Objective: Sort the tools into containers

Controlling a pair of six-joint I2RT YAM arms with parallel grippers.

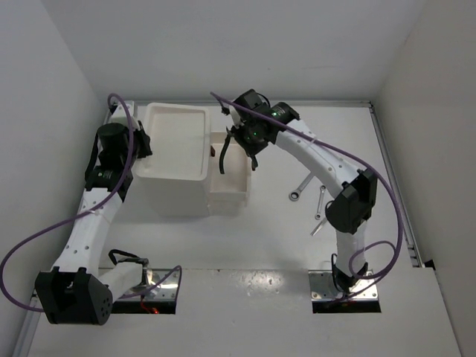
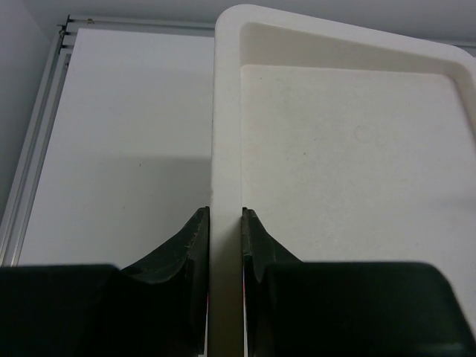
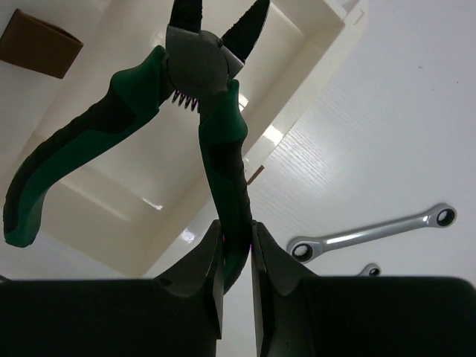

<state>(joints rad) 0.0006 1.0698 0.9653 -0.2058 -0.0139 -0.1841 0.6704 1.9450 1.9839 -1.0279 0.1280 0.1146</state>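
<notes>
My right gripper is at the open drawer's right edge, and the drawer's bottom is to its left in the top view, so next I will move it left, lower it into the drawer and release the pliers.
The white drawer box [image 1: 178, 141] stands at the back left, and my left gripper [image 1: 141, 145] is shut on the left rim of its shallow tray top. In the left wrist view the rim [image 2: 225, 111] runs between the closed fingers of that gripper [image 2: 226, 216]. My right gripper [image 1: 247, 143] is shut on one handle of the green-handled pliers [image 3: 197, 71], which hang with handles spread above an open drawer [image 3: 149, 193]. That drawer [image 1: 232, 177] sticks out of the box's right side. The fingers of the right gripper [image 3: 238, 238] pinch the handle low down.
Three silver tools [image 1: 300, 187] [image 1: 320, 204] lie on the table right of the drawer, near the right arm; one [image 3: 372, 232] shows whole in the right wrist view. A brown knob [image 3: 37, 44] is on the drawer front. White walls enclose the table.
</notes>
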